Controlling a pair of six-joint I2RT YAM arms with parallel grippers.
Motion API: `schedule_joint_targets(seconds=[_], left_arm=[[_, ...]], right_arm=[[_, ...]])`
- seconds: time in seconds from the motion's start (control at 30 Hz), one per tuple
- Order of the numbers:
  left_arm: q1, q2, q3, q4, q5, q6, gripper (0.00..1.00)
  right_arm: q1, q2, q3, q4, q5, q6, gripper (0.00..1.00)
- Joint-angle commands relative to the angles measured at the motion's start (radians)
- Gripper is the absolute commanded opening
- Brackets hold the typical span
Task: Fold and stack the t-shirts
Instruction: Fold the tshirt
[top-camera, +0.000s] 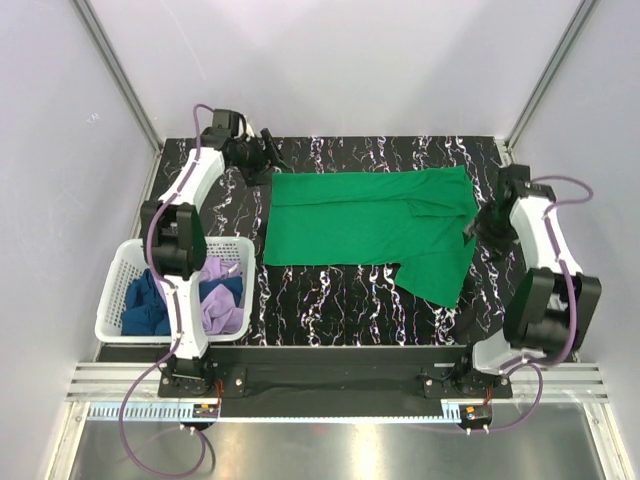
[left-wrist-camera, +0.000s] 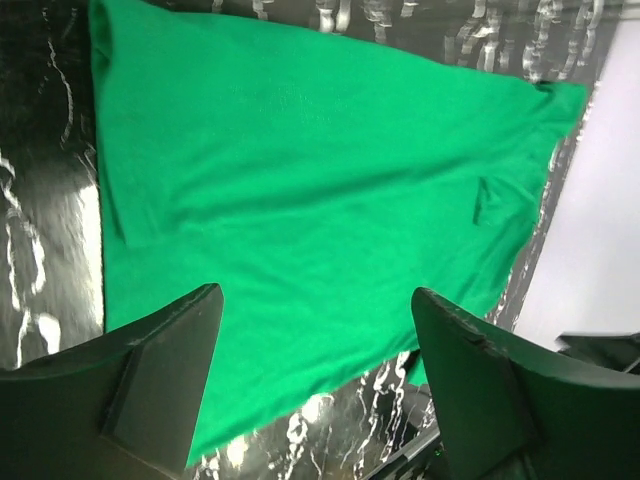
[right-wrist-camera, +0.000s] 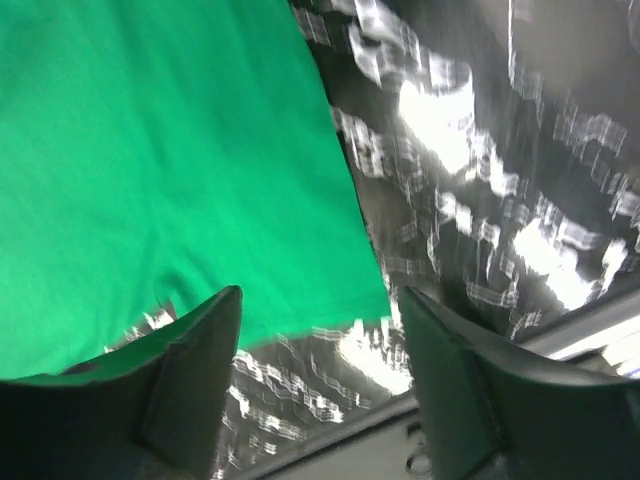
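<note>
The shirt's near edge is still flat and unfolded, so I will move my open left gripper back and down onto the shirt's near corner by the basket.
A bright green t-shirt (top-camera: 365, 218) lies spread on the black marbled table (top-camera: 330, 290), one side folded over, a sleeve part hanging toward the front right. It shows in part of the left wrist view (left-wrist-camera: 300, 170) and the right wrist view (right-wrist-camera: 150, 160). My left gripper (top-camera: 268, 152) is open and empty above the shirt's far left corner. My right gripper (top-camera: 478, 222) is open and empty at the shirt's right edge. A lilac t-shirt (top-camera: 220, 300) and a dark blue t-shirt (top-camera: 148, 300) lie crumpled in the basket.
A white plastic lattice basket (top-camera: 115, 290) stands at the front left, beside the left arm. White walls with metal frame posts close in the table at the back and sides. A metal rail runs along the near edge.
</note>
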Motion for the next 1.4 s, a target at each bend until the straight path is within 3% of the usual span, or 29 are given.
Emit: schedule_joint_targets(seconds=[0.0, 0.1, 0.17, 0.3, 0.57, 0.7, 0.8, 0.83, 0.87, 0.93, 1.13, 1.27, 1.37], left_arm=[[-0.03, -0.113, -0.084, -0.011, -0.063, 0.044, 0.8], [-0.072, -0.2, -0.167, -0.016, -0.102, 0.056, 0.77], [-0.093, -0.266, -0.25, -0.02, -0.113, 0.052, 0.73], [-0.187, -0.369, -0.37, -0.022, -0.194, 0.079, 0.73], [-0.263, -0.573, -0.591, 0.001, -0.254, 0.069, 0.7], [-0.267, -0.653, -0.671, -0.013, -0.3, 0.061, 0.71], [-0.267, -0.7, -0.705, -0.032, -0.336, 0.066, 0.71], [-0.267, -0.702, -0.711, -0.037, -0.343, 0.066, 0.71], [-0.267, -0.702, -0.715, -0.043, -0.359, 0.061, 0.71], [-0.267, -0.694, -0.728, -0.052, -0.372, 0.055, 0.71], [-0.274, -0.635, -0.735, -0.06, -0.454, 0.044, 0.73], [-0.279, -0.575, -0.738, -0.071, -0.515, 0.006, 0.8], [-0.279, -0.521, -0.741, -0.072, -0.517, -0.041, 0.78]], right_arm=[[-0.004, -0.106, -0.202, 0.069, -0.103, 0.083, 0.68], [-0.004, -0.163, -0.351, 0.114, -0.181, 0.122, 0.52], [-0.004, -0.18, -0.41, 0.122, -0.215, 0.14, 0.47], [-0.004, -0.231, -0.569, 0.218, -0.191, 0.169, 0.48], [-0.005, -0.217, -0.68, 0.337, -0.126, 0.278, 0.55], [-0.008, -0.212, -0.692, 0.376, -0.071, 0.286, 0.52], [-0.015, -0.208, -0.682, 0.392, -0.063, 0.281, 0.41], [-0.015, -0.2, -0.674, 0.383, -0.065, 0.28, 0.24], [-0.016, -0.197, -0.669, 0.375, -0.066, 0.281, 0.15], [-0.019, -0.209, -0.666, 0.363, -0.069, 0.281, 0.04], [-0.021, -0.261, -0.628, 0.332, -0.007, 0.203, 0.0], [-0.021, -0.267, -0.609, 0.317, -0.04, 0.183, 0.0], [-0.021, -0.286, -0.609, 0.315, -0.068, 0.176, 0.0]])
